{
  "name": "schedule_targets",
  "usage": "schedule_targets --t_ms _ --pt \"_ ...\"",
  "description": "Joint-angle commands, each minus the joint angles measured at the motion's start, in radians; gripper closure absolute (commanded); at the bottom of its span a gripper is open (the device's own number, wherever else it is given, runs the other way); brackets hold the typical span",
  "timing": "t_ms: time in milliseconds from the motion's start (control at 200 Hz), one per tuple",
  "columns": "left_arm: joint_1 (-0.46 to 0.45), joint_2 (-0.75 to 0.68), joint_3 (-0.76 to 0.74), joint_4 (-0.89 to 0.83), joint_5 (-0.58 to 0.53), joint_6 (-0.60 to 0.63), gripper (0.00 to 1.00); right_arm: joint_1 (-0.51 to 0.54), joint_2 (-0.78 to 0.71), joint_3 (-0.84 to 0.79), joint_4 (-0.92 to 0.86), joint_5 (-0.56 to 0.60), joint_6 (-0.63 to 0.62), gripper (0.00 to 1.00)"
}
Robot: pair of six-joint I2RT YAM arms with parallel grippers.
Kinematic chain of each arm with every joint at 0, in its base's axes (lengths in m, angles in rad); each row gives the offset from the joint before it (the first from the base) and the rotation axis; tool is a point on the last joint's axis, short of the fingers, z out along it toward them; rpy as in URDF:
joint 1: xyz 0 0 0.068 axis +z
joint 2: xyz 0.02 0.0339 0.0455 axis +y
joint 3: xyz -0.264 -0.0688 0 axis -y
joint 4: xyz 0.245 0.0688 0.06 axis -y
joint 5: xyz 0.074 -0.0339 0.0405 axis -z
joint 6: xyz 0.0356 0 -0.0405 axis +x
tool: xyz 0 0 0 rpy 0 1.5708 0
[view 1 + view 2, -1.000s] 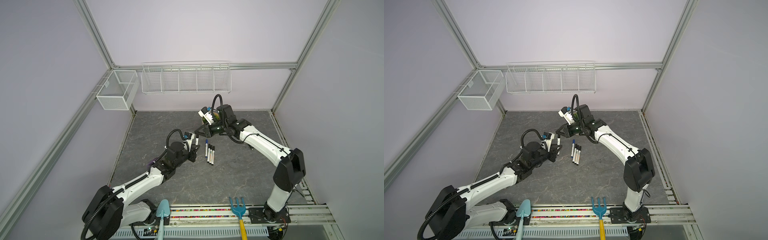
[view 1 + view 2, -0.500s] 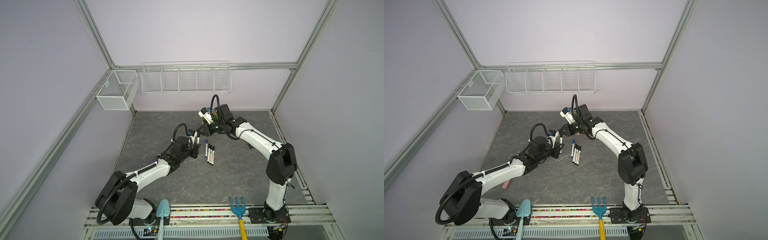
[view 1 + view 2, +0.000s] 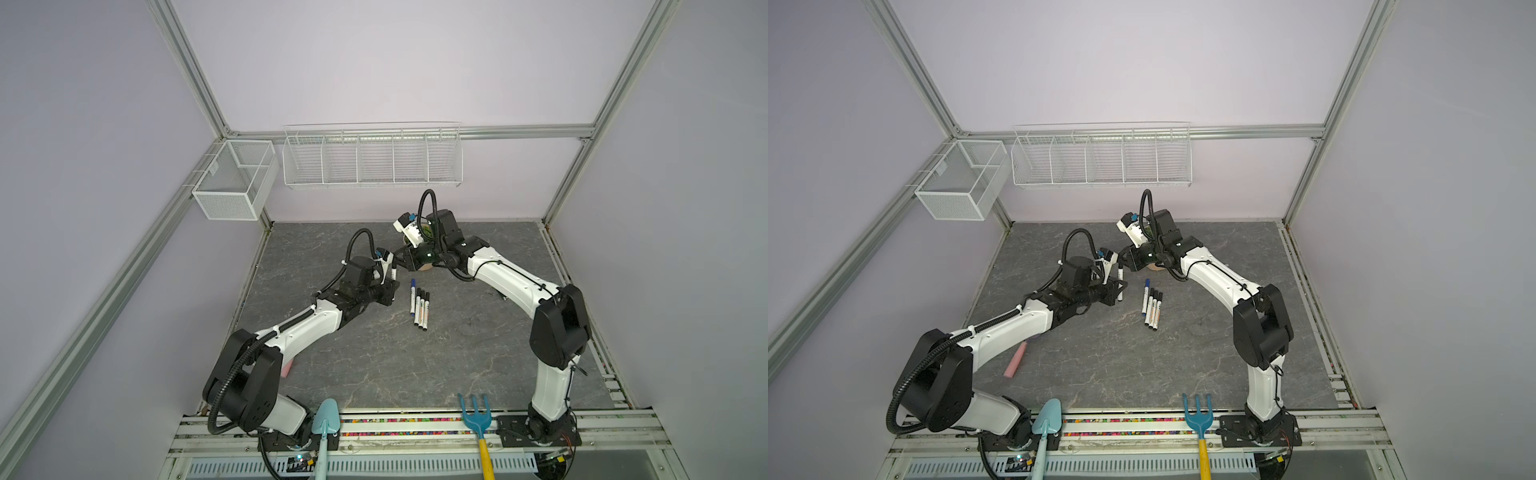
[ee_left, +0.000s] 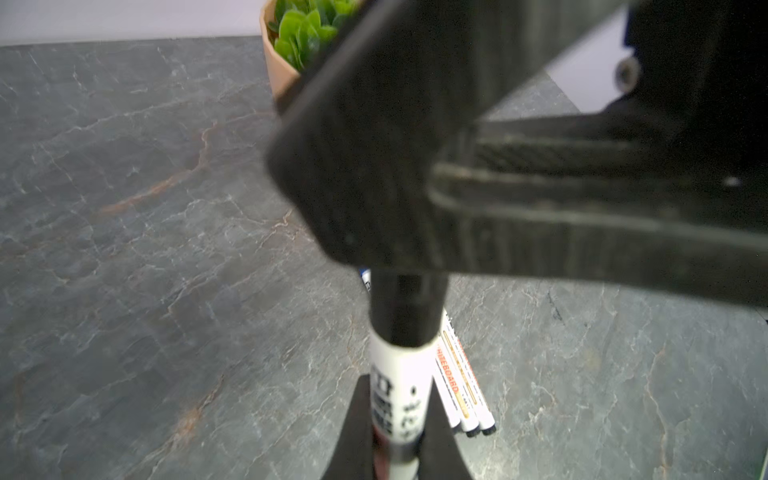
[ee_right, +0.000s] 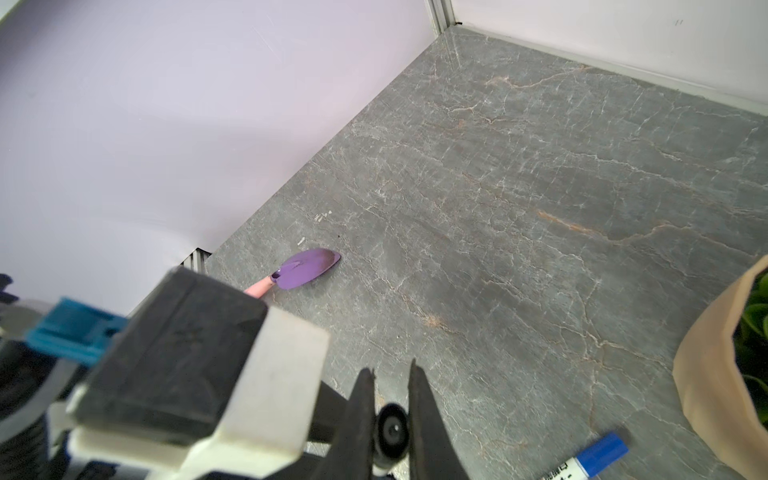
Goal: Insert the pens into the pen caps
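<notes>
I need to lower my left gripper to the tabletop (image 3: 407,302) beside the blue-capped pen next and let go of the white pen there, because the black cap already covers the white pen's upper end.
My left gripper (image 4: 399,386) is shut on a white pen (image 4: 401,374) with a printed label, holding it upright above the table. In both top views this pen (image 3: 392,272) (image 3: 1120,276) stands just left of the lying pens. A black pen cap (image 4: 407,307) sits over its upper end. My right gripper (image 5: 390,368) is shut on that pen cap (image 5: 390,428), seen end-on between the fingers. Both grippers (image 3: 390,286) (image 3: 401,259) meet mid-table. Several capped pens (image 3: 419,305) (image 3: 1152,305) lie side by side, the leftmost with a blue cap (image 5: 598,455).
A tan pot with a green plant (image 4: 282,62) (image 5: 715,374) stands behind the right gripper. A purple trowel with a pink handle (image 5: 307,268) (image 3: 1015,361) lies under the left arm. A teal trowel (image 3: 326,419) and a blue fork (image 3: 476,415) hang at the front rail. Wire baskets (image 3: 372,156) line the back wall.
My left arm has reached up and back, bringing the pen's top to the right gripper. The right arm's elbow has drawn in while its gripper stayed near the pot.
</notes>
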Motion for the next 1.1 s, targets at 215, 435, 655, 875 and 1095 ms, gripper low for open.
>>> schedule_targets --t_ms 215,435,655,875,1095 --pt "0.149 -0.068 0.24 0.903 -0.231 -0.045 1.0 0.096 0.143 -0.131 -0.662 0.012 -0.069 0.93" --pt "0.129 -0.043 0.181 0.783 -0.139 -0.121 1.0 0.025 0.046 -0.207 -0.465 -0.063 0.057 0.93" --pt "-0.055 -0.045 -0.038 0.562 -0.154 -0.092 1.0 -0.119 -0.157 -0.317 -0.209 -0.126 0.231 0.93" --pt "-0.167 0.025 -0.202 0.543 -0.106 -0.114 1.0 -0.136 -0.292 -0.304 -0.113 -0.136 0.261 0.87" --pt "-0.186 0.087 -0.231 0.512 -0.11 -0.106 1.0 -0.173 -0.401 -0.294 0.009 -0.094 0.341 0.32"
